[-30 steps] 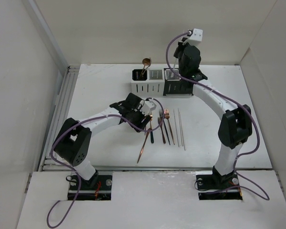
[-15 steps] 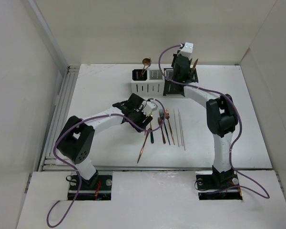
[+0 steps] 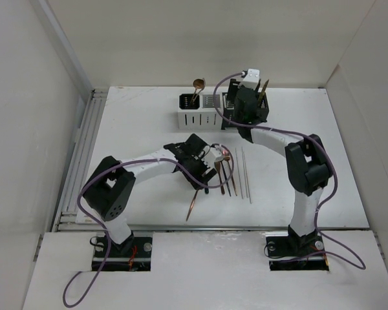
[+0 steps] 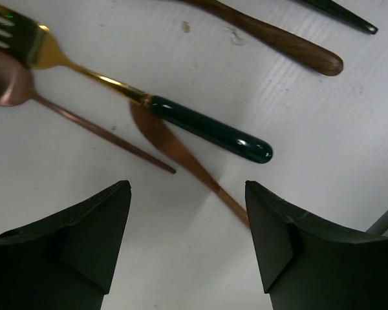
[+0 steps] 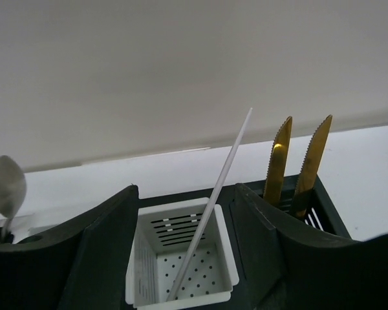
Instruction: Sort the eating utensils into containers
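Note:
I will lower my left gripper next onto the slim part of the copper knife's handle below its fingers, which the fork's green handle leaves uncovered.
My right gripper is open over the containers, its fingers on either side of a white inner compartment. A thin white chopstick leans in that compartment, clear of both fingers. Two gold serrated knives stand in the black compartment to its right. A copper spoon stands in the leftmost holder. My left gripper is open and empty just above the table. Ahead of it lie a gold fork with a dark green handle, a copper spoon and a copper handle.
More utensils lie in a row on the table: a brown-handled piece and two white sticks furthest right. White walls enclose the table on the left, back and right. The arm bases sit at the near edge.
The right gripper came down over the containers and opened, letting go of the white chopstick in the white compartment. The left gripper moved right over the utensils on the table and opened wider.

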{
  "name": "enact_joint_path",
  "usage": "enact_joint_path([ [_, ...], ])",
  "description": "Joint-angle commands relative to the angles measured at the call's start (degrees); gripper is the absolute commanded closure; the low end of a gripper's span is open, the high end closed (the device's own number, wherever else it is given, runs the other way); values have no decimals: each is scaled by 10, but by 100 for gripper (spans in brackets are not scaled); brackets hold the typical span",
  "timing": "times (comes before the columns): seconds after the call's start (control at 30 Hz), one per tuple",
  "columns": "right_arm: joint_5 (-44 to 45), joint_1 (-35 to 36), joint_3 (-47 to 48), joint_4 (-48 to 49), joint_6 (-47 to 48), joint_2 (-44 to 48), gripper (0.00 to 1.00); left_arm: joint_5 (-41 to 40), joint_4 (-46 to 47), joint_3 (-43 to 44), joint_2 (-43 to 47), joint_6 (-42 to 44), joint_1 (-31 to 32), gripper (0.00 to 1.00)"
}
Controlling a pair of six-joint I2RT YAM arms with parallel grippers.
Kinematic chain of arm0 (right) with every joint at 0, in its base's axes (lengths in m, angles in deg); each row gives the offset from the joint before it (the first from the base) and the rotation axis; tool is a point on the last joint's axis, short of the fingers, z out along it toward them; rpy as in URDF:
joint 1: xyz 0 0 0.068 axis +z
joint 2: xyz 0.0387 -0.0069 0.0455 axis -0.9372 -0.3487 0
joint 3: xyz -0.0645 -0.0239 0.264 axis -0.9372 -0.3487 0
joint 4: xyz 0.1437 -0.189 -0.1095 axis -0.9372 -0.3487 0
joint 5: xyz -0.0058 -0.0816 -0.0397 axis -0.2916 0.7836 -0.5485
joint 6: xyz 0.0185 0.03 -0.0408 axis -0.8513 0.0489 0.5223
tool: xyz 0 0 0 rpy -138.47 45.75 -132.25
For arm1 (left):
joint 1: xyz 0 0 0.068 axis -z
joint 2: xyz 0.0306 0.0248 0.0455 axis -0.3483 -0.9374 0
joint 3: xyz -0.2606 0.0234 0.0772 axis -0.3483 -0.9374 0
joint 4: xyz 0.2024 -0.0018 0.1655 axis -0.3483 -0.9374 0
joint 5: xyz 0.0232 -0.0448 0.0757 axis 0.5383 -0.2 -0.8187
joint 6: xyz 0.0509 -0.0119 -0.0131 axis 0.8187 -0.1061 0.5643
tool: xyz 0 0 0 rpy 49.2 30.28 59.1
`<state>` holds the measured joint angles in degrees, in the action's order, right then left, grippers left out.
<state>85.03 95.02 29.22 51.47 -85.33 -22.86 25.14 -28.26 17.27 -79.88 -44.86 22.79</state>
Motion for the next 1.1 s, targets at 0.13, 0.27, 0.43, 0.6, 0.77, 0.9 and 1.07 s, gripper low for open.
enact_joint_path([
  [0.13,33,20,-24,13,0,106,31,-48,-42,-13,-35,-17,38,42],
  [0.27,38,30,-60,1,0,175,30,-48,-82,-25,-30,-5,52,43],
  [0.43,68,47,-118,1,0,253,29,-54,-109,-32,-36,1,91,45],
  [0.6,74,52,-173,-17,0,344,29,-47,-178,2,-65,12,96,45],
  [0.77,104,52,-209,-29,0,408,29,-56,-183,2,-102,25,96,46],
  [0.9,123,52,-228,-48,0,450,29,-56,-150,-9,-132,25,96,88],
  [1.07,128,52,-241,-60,0,478,29,-41,-138,-9,-137,9,96,100],
])
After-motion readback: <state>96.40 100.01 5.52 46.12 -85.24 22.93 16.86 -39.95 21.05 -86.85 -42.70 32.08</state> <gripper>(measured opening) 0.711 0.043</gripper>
